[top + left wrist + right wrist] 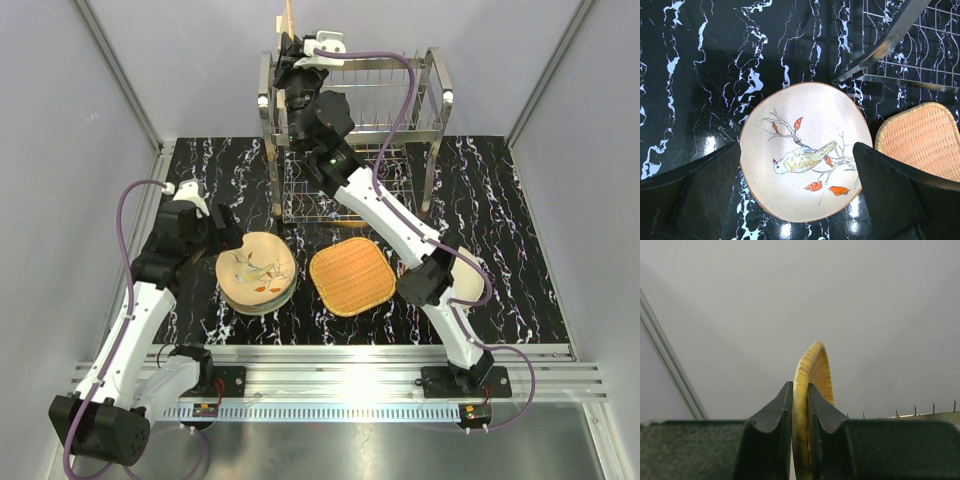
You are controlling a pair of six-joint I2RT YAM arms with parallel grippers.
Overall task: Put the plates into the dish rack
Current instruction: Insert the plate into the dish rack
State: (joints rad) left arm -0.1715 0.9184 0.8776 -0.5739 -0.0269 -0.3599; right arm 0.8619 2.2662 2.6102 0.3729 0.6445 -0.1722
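Observation:
Next, my right gripper lowers the edge-on orange woven plate slightly onto the dish rack's end, where the rack's wires show lower, then opens.
My right gripper (800,388) is shut on the rim of an orange woven plate (813,365), held upright and edge-on. From above, that gripper (291,45) sits high over the left end of the dish rack (432,100) with the plate (290,16) sticking up. A cream bird-print plate (256,268) tops a small stack on the table. My left gripper (796,150) hangs open over it, one finger on each side, touching nothing. Beside the stack lies a second woven plate (352,276).
The rack's leg (887,42) and lower grid shelf (920,55) stand just beyond the bird plate (805,150). A pale plate (472,276) lies partly hidden under the right arm. Rack tines (915,411) show low at the right of the right wrist view.

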